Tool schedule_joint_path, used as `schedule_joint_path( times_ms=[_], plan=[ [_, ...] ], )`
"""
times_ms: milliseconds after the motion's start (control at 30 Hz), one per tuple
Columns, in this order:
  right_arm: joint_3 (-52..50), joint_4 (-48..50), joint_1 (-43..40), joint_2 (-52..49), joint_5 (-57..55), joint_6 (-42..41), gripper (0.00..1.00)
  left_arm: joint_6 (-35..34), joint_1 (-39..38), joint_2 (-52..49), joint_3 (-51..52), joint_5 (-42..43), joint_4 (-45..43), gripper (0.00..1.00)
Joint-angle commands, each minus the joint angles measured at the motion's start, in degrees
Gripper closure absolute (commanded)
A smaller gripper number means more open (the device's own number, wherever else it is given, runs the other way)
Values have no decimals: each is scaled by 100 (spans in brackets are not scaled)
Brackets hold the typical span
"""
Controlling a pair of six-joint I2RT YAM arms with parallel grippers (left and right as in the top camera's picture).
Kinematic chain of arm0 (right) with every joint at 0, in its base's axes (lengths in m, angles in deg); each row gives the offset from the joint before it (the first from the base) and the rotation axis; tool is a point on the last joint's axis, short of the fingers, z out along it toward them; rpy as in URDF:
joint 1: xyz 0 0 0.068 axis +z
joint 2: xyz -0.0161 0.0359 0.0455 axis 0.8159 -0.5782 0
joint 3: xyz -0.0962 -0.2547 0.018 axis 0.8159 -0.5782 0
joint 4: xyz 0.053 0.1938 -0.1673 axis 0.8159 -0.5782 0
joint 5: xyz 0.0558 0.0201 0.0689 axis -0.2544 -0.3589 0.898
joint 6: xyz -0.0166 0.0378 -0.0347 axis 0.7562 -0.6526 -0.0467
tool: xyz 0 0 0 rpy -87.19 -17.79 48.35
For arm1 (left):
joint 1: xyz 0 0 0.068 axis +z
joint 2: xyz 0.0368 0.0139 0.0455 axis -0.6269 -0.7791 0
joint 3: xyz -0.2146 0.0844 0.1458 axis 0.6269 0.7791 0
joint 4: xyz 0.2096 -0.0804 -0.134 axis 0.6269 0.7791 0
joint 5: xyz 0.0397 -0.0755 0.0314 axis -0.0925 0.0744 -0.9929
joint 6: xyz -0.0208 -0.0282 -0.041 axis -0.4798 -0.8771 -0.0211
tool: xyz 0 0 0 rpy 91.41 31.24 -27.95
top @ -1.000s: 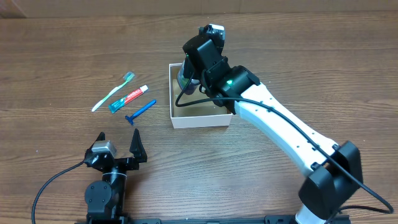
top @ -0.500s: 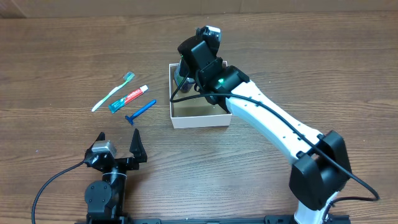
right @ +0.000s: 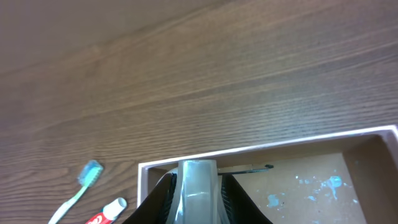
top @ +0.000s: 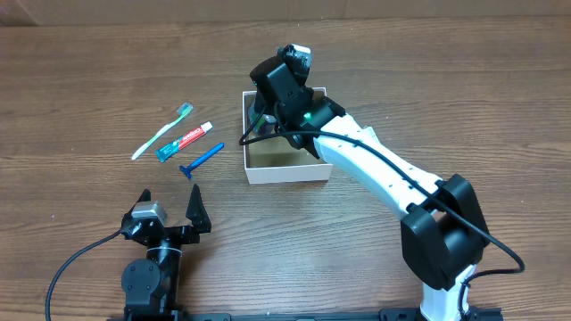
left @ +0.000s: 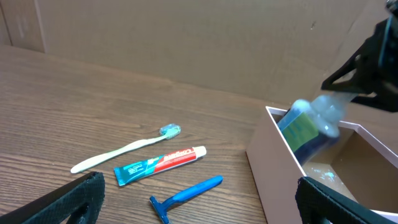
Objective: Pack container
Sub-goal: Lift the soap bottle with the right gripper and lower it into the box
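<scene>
The bottle's blue body already slants inside the box, so my right gripper needs to shift toward the box's side beside the toiletries and open to release it.
The container (top: 285, 173) is a shallow white box with a brown cardboard floor at mid-table; it also shows in the left wrist view (left: 271, 167) and the right wrist view (right: 281, 148). My right gripper (top: 266, 109) is shut on a bottle (left: 307, 128) with a clear cap, blue body and green label, held tilted inside the box's back left corner. The cap shows between the jaws (right: 198, 186). My left gripper (top: 169, 205) is open and empty near the front edge, well short of the toiletries.
A toothbrush (top: 161, 134), a toothpaste tube (top: 185, 141) and a blue razor (top: 203, 159) lie left of the box. They also show in the left wrist view: toothbrush (left: 124, 149), toothpaste (left: 160, 165), razor (left: 186, 196).
My right gripper has moved down and slightly left with the bottle, at the box's back left corner. The left arm has not moved.
</scene>
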Motion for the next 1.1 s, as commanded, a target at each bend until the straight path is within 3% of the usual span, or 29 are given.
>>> schedule_joint_path(
  times_ms=[0,200,433,633,833,1067],
  plan=[
    [101,127,-9,-81,-4,-131,84,66,42,59,17,46,-13,0],
    [101,138,-9,-94,-7,-129,84,66,42,59,15,46,-13,0],
    [101,229,-9,-94,256,-127,72,66,42,59,17,46,-13,0],
    [101,352,-2,-94,498,-129,70,66,42,59,17,48,-13,0],
    [101,481,48,-94,597,-127,55,66,42,59,15,46,-13,0],
    [101,566,79,-94,643,-125,49,66,42,59,15,48,-13,0]
  ],
)
